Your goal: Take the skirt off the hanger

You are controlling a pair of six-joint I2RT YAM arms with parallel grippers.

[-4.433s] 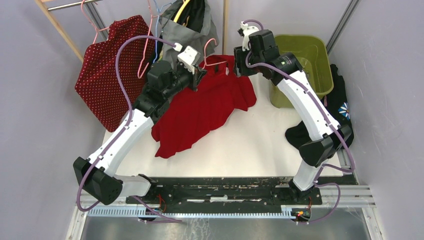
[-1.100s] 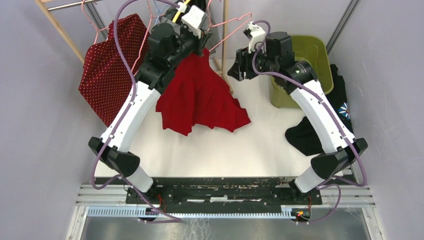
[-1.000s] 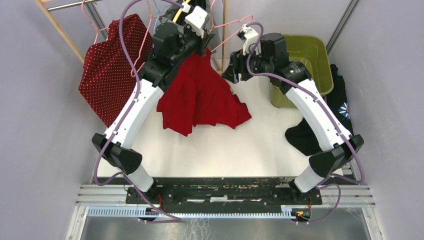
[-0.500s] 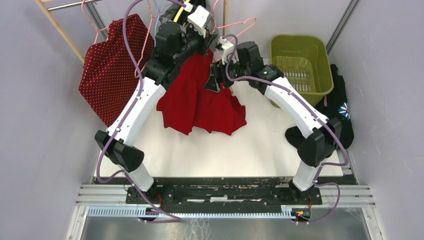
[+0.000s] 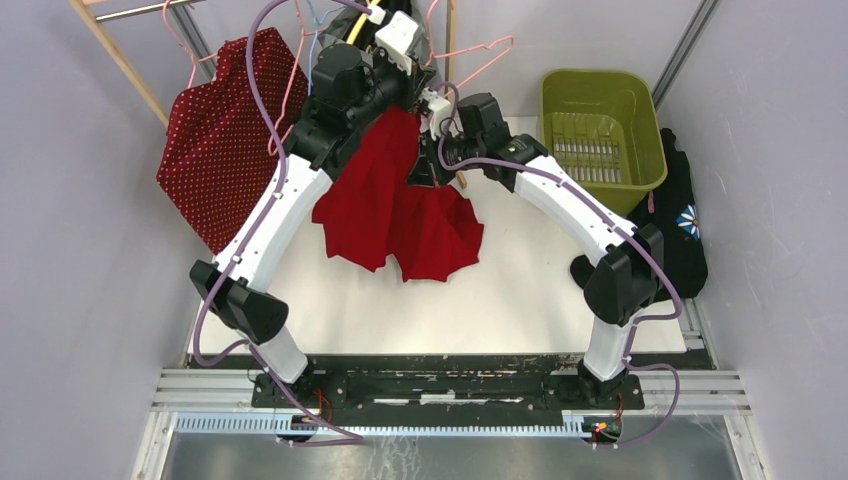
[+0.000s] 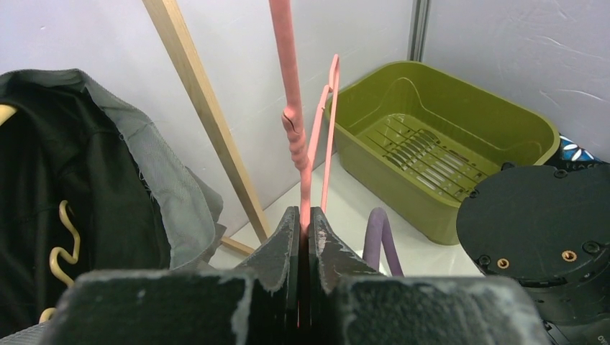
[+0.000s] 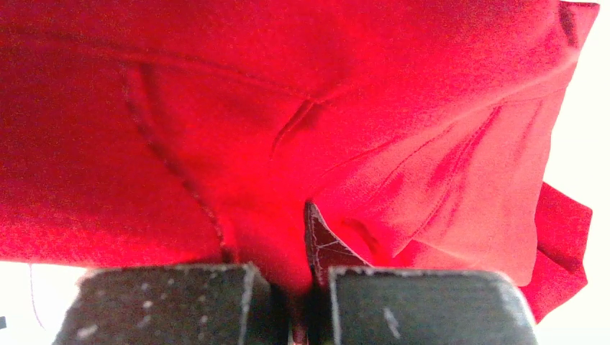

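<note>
Next, my right gripper needs to carry the skirt (image 5: 400, 205) right in the top view over the green basket (image 5: 598, 145), lower and release it there, since the basket stands empty inside.
The red skirt (image 5: 400, 205) hangs from a pink wire hanger (image 5: 470, 50) held up above the white table. My left gripper (image 5: 412, 95) is shut on the hanger's wire (image 6: 301, 187) just below its twisted neck. The skirt's cloth (image 7: 302, 115) fills the right wrist view. My right gripper (image 5: 428, 165) is shut on a fold of that cloth near the skirt's top right side, and one dark fingertip (image 7: 324, 248) pokes out of the fabric. The skirt's lower hem drapes onto the table.
A green basket (image 5: 600, 125) stands at the back right, also in the left wrist view as a green tub (image 6: 439, 154). A red dotted garment (image 5: 215, 140) and a grey-black garment (image 6: 79, 187) hang on the wooden rack (image 6: 205, 115) at the back left. Dark clothes (image 5: 680, 215) lie at the right edge.
My right arm swung left from beside the basket to the skirt and shut on its cloth. The skirt's right side has bunched inward. The left gripper kept its hold on the hanger.
</note>
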